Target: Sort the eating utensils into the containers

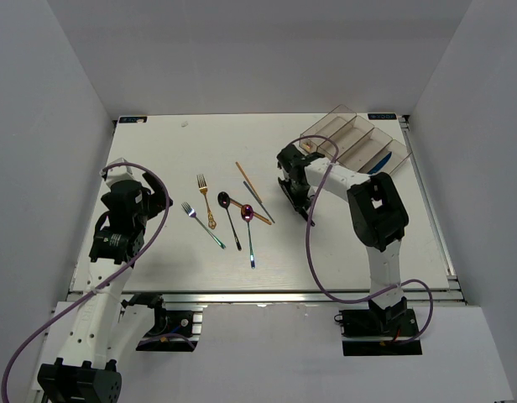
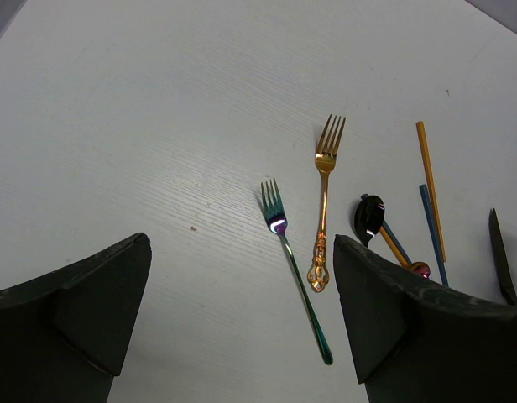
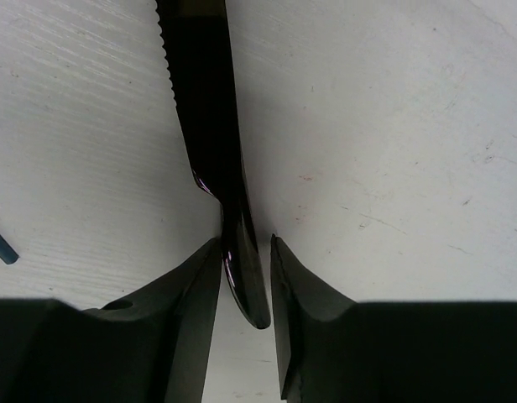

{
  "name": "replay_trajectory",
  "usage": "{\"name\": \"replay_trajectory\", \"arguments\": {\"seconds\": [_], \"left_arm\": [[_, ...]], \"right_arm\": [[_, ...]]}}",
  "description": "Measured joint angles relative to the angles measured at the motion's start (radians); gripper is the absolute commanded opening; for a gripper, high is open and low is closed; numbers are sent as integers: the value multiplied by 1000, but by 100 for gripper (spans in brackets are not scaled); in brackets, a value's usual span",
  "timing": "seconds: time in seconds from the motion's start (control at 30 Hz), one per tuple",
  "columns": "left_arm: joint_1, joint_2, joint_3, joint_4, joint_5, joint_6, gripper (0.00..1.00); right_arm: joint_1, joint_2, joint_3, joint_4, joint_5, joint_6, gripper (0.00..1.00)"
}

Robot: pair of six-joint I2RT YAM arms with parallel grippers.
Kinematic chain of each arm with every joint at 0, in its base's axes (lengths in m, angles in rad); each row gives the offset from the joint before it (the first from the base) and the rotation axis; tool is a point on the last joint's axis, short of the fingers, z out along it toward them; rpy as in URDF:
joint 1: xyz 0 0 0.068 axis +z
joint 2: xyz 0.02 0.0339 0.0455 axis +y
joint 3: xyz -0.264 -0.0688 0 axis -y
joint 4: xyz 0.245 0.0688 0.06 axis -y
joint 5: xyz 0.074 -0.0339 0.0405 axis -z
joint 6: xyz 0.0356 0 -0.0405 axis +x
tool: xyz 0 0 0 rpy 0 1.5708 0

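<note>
The robot's right gripper will lift the black knife, carry it to the right in the top view and then let go of it in the nearest bin [image 1: 383, 160], since a blue utensil lies there.
My right gripper [image 3: 244, 243] is low over the table with its fingers on either side of a black knife [image 3: 204, 101]. The knife's handle touches the left finger, and a thin gap shows at the right finger [image 3: 300, 302]. In the top view this gripper [image 1: 289, 183] is just in front of the clear containers [image 1: 355, 143]. My left gripper [image 2: 240, 252] hangs wide open and empty above a silver-teal fork [image 2: 294, 260] and a gold fork [image 2: 323, 197]. A black spoon [image 1: 229, 217], a purple spoon [image 1: 249, 235], a gold chopstick [image 1: 248, 181] and a dark chopstick [image 1: 258, 201] lie mid-table.
A blue utensil [image 1: 378, 164] lies in the nearest bin of the containers. The table's right rail [image 1: 430, 210] runs beside the right arm. White walls enclose the table on three sides.
</note>
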State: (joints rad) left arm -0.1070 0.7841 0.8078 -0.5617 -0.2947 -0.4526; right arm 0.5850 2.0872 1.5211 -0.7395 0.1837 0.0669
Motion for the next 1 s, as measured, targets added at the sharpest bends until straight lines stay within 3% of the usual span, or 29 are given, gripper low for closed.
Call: {"name": "replay_trajectory", "arguments": {"seconds": [0.1,0.37,0.4,0.63,1.0], "left_arm": [[0,0,0,0,0,0,98],[0,0,0,0,0,0,98],[0,0,0,0,0,0,98],[0,0,0,0,0,0,98],[0,-1,0,0,0,0,98]], "right_arm": [[-4,-5,-19,19,-9,0,33],[-14,-16,-39,43,-57,-28,10],[-16,-16,-39,43,-63,-31,0],[-20,-53,-69,76,-63,-16,0],[-29,-256,-260,187,-88,149,0]]}}
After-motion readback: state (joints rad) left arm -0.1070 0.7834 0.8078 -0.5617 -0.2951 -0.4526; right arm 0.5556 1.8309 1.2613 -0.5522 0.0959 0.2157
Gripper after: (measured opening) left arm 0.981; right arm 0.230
